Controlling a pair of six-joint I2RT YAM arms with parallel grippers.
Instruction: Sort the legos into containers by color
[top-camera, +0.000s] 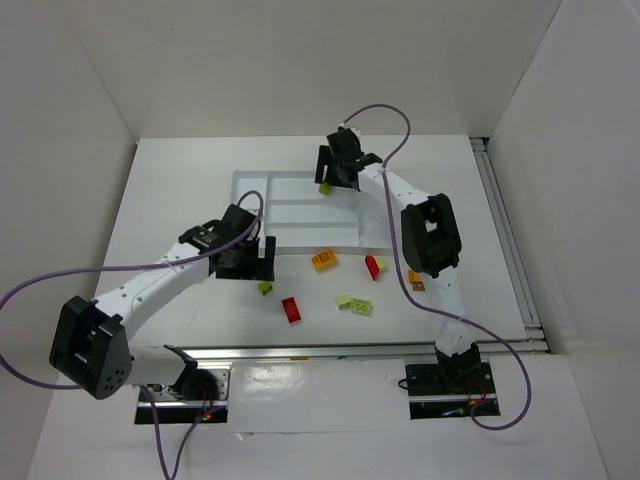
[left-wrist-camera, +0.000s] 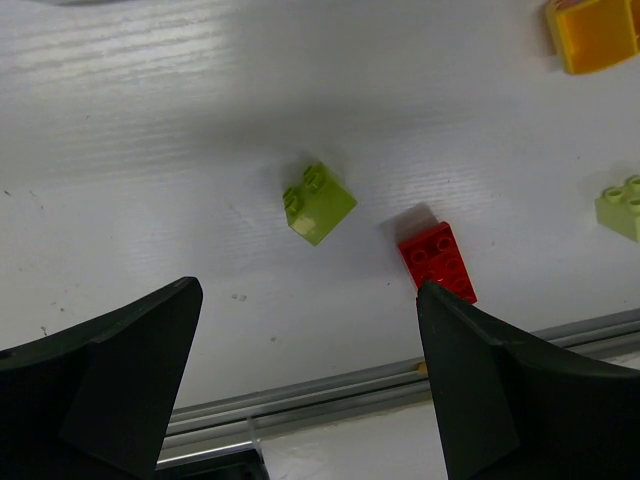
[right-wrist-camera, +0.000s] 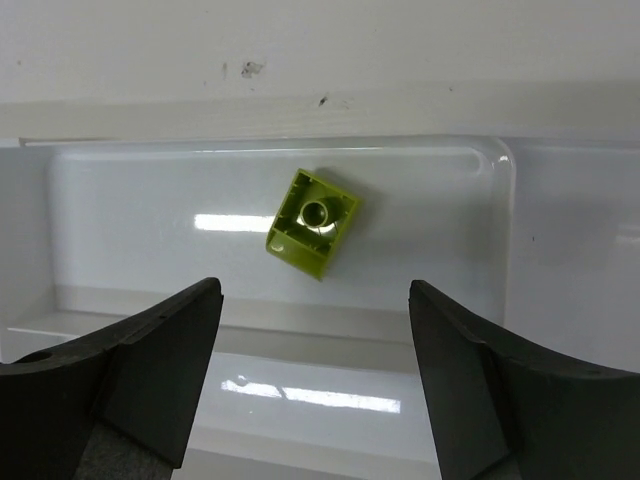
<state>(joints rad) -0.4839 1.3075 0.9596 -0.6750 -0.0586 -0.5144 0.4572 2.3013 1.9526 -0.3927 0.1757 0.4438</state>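
My left gripper moves down next, fingers open, around the lime green lego (top-camera: 266, 288) (left-wrist-camera: 318, 204) below it, since bare table on both sides leaves the fingers room.
The white tray (top-camera: 243, 182) lies at the back middle of the table. My right gripper (top-camera: 333, 176) hangs open over its far compartment (right-wrist-camera: 480, 180). A lime green lego (right-wrist-camera: 312, 221) lies there upside down, free of the fingers; it also shows in the top view (top-camera: 325, 186). My left gripper (top-camera: 250, 262) is open and empty by the tray's near left corner. Just ahead of it on the table are a lime lego (left-wrist-camera: 318, 204) and a red lego (left-wrist-camera: 438, 262). In the left wrist view the left gripper (left-wrist-camera: 305, 300) stands above bare table.
Loose on the table in front of the tray are an orange lego (top-camera: 324, 261), a red one (top-camera: 372, 266), a pale green one (top-camera: 355, 304) and a small orange one (top-camera: 416, 280). A metal rail (top-camera: 330, 350) runs along the near edge.
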